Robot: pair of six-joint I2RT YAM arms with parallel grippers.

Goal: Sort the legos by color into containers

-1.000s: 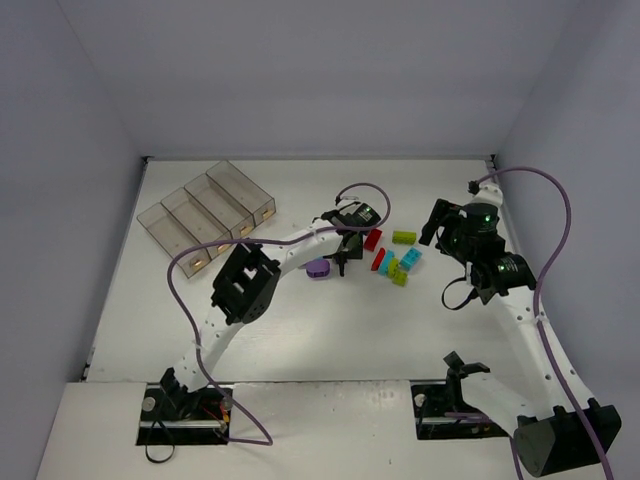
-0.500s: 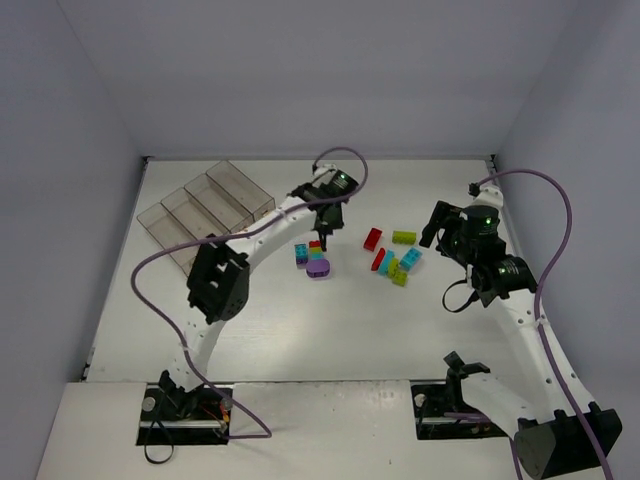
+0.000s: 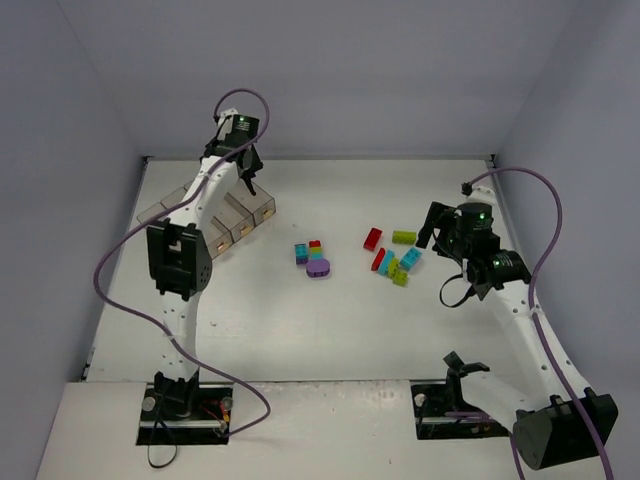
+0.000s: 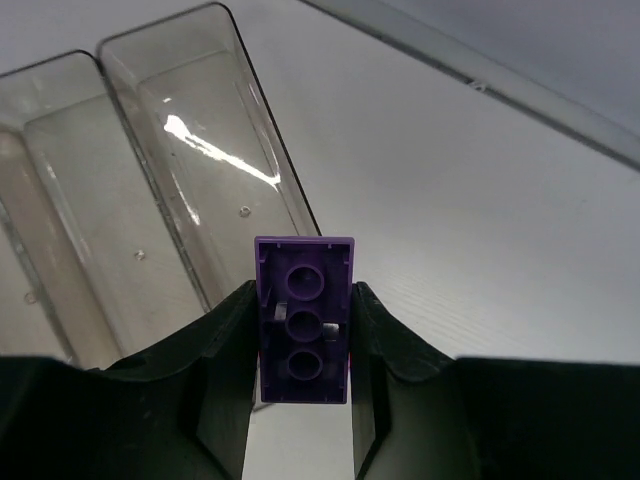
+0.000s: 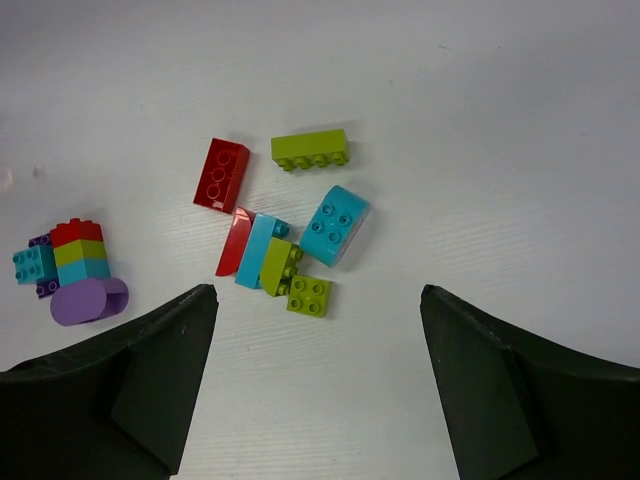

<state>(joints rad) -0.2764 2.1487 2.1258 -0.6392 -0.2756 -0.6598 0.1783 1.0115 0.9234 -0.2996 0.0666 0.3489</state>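
My left gripper goes down and to the left in the wrist view next, over the empty end bin [image 3: 254, 200] [image 4: 232, 190] to let go, because the brick sticks out over the bin's edge.
My left gripper [image 3: 246, 172] [image 4: 303, 300] is shut on a purple brick [image 4: 303, 320], held underside towards the camera above the right edge of the containers [image 3: 158, 213] [image 4: 190, 170]. The three containers seen in the left wrist view hold nothing. The other legos lie mid-table: a red brick [image 3: 372, 238] [image 5: 221, 175], a long lime brick [image 3: 404, 237] [image 5: 310, 149], a cyan brick [image 3: 411, 258] [image 5: 335, 225], a small lime square [image 5: 308, 296], and a stacked clump [image 3: 314, 252] [image 5: 75, 258] by a round purple piece [image 3: 319, 270] [image 5: 88, 300]. My right gripper [image 3: 436, 232] [image 5: 315, 292] hovers open above them, holding nothing.
Grey walls enclose the white table on three sides. A purple cable loops off each arm. A red, cyan and lime cluster [image 5: 258, 250] lies between the red brick and the lime square.
My left arm has swung from the brick pile to the back left, over the containers, with the purple brick gripped. The right arm has barely moved.
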